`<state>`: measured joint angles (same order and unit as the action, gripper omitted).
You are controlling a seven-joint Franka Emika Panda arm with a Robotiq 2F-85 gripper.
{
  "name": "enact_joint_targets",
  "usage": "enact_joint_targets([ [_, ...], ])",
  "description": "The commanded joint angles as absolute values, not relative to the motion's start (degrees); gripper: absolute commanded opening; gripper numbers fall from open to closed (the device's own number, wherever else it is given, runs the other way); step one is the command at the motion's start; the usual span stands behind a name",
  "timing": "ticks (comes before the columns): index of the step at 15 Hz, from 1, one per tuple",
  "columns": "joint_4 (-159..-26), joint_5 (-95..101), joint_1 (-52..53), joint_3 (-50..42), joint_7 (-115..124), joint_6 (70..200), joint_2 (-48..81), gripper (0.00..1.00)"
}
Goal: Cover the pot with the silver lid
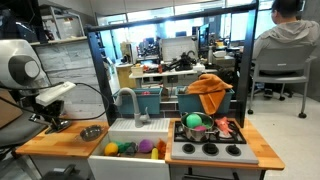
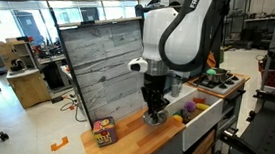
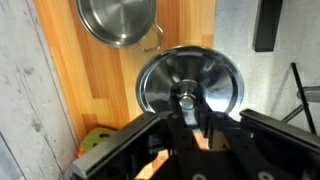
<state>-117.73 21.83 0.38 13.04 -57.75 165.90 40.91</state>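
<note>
The gripper carries the lid toward the sink next, over the silver pot's open rim (image 1: 92, 131) (image 3: 118, 15), and lowers to release the knob, since the pot stands uncovered beside it.
The silver pot (image 3: 118, 20) sits on the wooden counter at the top of the wrist view; it also shows in an exterior view (image 1: 92, 132), left of the sink. The silver lid (image 3: 205, 75) is round and shiny with a small centre knob, and is just below the pot in the wrist view, beside it and not over it. My gripper (image 3: 186, 112) has its fingers closed in on the lid's knob and holds the lid over the counter. The gripper shows in both exterior views (image 1: 55, 122) (image 2: 154, 116), pointing down at the counter's end.
A white sink (image 1: 112, 150) with toy fruit stands next to the counter, with a faucet (image 1: 128, 100) behind it. A stove holds a silver pot with a green thing (image 1: 195, 125). A grey wooden panel (image 2: 98, 69) backs the counter. A colourful box (image 2: 105, 132) sits at the counter's end.
</note>
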Motion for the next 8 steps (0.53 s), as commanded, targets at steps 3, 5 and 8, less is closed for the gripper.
enact_joint_targets([
  [3,-119.4,32.2,8.3,-5.6,-51.1,174.7,36.3,0.05],
  [5,-116.7,31.3,7.1,-7.1,-49.4,174.4,38.6,0.05],
  [8,-114.1,28.4,2.0,-3.0,-50.3,172.2,41.9,0.05],
])
